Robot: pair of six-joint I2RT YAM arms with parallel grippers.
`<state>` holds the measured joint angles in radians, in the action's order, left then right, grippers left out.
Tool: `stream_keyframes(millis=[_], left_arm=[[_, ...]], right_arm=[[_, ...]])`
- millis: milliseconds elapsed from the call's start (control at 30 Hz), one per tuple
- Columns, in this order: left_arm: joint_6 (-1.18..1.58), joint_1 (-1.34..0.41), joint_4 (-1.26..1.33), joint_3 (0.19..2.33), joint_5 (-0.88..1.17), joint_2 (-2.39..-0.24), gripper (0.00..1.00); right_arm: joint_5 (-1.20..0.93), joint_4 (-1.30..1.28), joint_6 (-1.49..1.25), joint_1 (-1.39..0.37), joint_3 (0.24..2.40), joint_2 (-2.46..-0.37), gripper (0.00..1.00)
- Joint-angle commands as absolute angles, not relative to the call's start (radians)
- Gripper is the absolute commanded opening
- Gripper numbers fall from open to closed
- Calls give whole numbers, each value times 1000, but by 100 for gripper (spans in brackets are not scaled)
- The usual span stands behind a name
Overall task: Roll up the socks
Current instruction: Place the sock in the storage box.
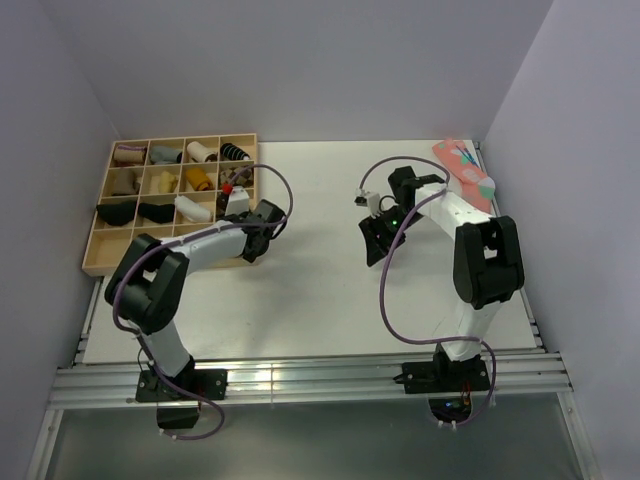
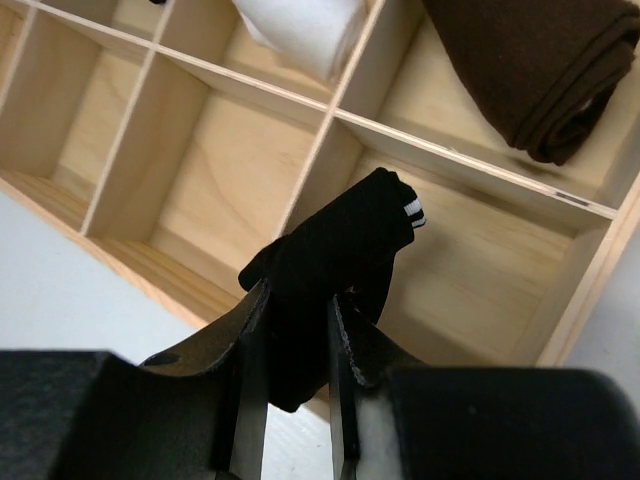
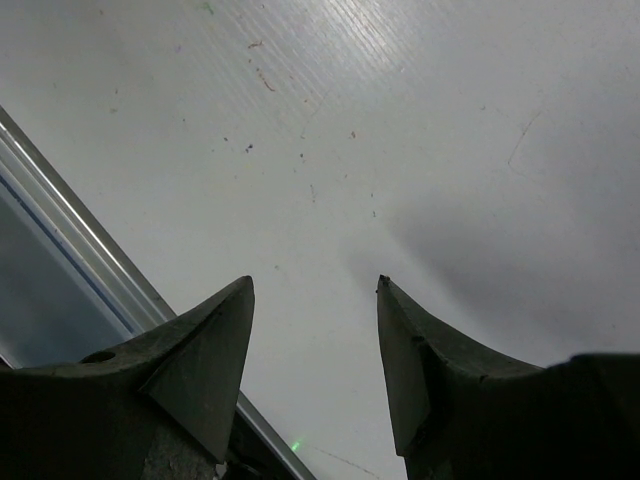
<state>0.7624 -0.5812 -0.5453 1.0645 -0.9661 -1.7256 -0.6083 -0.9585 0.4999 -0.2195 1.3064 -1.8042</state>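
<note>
My left gripper needs to move outward and down into the tray's empty corner section (image 2: 460,265) to release the roll, because the roll's near end still hangs over the tray's near edge.
The socks (image 2: 340,250) are a black roll with thin white stripes at one end. My left gripper (image 2: 298,300) is shut on the roll and holds it above an empty compartment at the near right corner of the wooden tray (image 2: 470,175). From above, the left gripper (image 1: 265,228) hangs over that corner of the tray (image 1: 100,262), and the socks are hidden beneath it. My right gripper (image 1: 378,240) stands open over the bare white table, right of centre. Nothing is between the open fingers of the right gripper (image 3: 315,285).
Several compartments of the tray hold rolled socks of other colours, among them a brown roll (image 2: 540,70) and a white one (image 2: 300,30). A pink patterned sock (image 1: 465,170) lies at the table's back right corner. A metal rail (image 1: 300,380) runs along the near edge.
</note>
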Motion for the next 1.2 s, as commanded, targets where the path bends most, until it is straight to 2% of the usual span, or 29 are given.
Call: stream_keyframes(millis=[0, 367, 933, 1167], left_arm=[[764, -574, -506, 1117, -924, -1772, 0], [810, -572, -407, 1092, -701, -1848, 0], [857, -463, -186, 947, -345, -1763, 0], [890, -423, -146, 907, -265, -1772, 0]], right_arm=[[-594, -943, 517, -216, 1293, -1743, 59], [-584, -948, 528, -216, 1272, -1727, 59], [-569, -948, 526, -216, 1246, -1698, 59], [-565, -950, 528, -216, 1235, -1687, 59]])
